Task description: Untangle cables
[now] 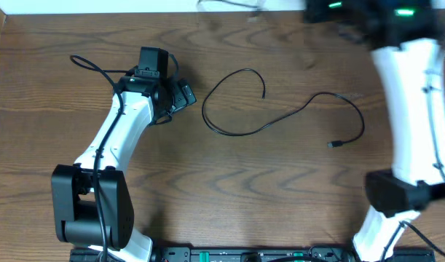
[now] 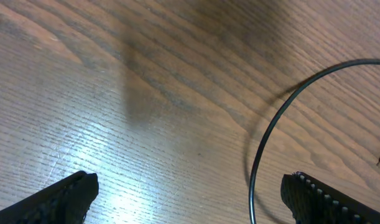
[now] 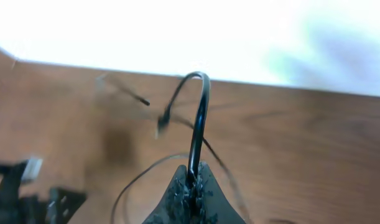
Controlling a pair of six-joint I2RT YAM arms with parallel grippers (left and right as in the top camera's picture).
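Observation:
Next, my right gripper carries the second cable to its right in the overhead view, to the white wire, and releases that cable clear of the loose cable.
A thin black cable (image 1: 280, 118) lies loose on the wooden table, curling into an open loop on the left and ending in a small plug at the right. My left gripper (image 1: 183, 94) is open just left of that loop. In the left wrist view the cable (image 2: 264, 140) curves between the spread fingers (image 2: 190, 190), close to the right finger and not touching it. My right gripper (image 3: 191, 180) is shut on a second black cable (image 3: 199, 118) and holds it up near the table's far edge. In the overhead view this gripper (image 1: 331, 13) is blurred.
The table's far edge and a white wall (image 1: 135, 6) run along the top. The left arm's own black wire (image 1: 87, 64) loops at the far left. The right arm's white link (image 1: 415, 109) stands over the right side.

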